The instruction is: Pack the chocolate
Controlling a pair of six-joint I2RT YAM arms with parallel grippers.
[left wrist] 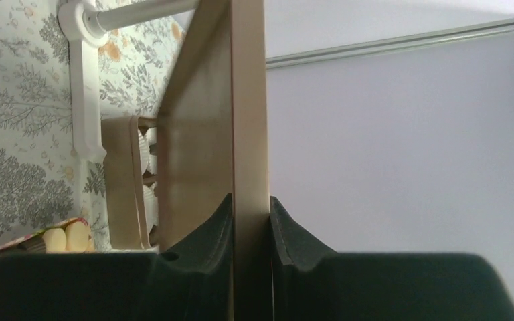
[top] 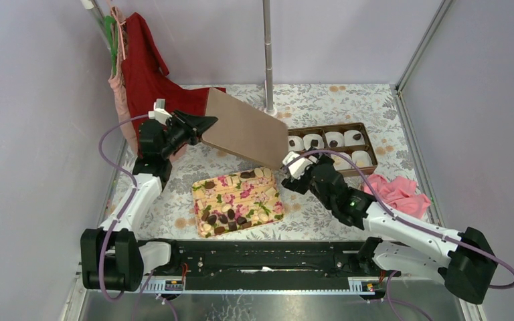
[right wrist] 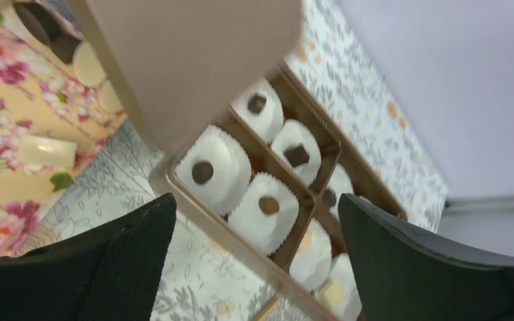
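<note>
The lid goes with my left gripper toward the right in the top view and down onto the brown divided box (top: 360,129) (left wrist: 134,182) next for release, since the paper cups lie uncovered.
My left gripper (top: 209,124) is shut on the edge of a tan box lid (top: 246,128) and holds it tilted above the table; in the left wrist view the gripper (left wrist: 250,212) clamps the lid's rim (left wrist: 249,100). A brown divided box (top: 360,129) holds white paper cups with chocolate pieces (right wrist: 203,172). My right gripper (top: 293,167) is open and empty at the box's front edge, beside the lid's right corner; it shows open over the box's near rim (right wrist: 254,221). More dark chocolate pieces (top: 222,217) lie on a floral tray (top: 204,190).
A metal pole (top: 267,53) stands behind the lid. A red cloth (top: 144,70) hangs at the back left. A pink cloth (top: 396,190) lies right of the box. Grey walls close in both sides.
</note>
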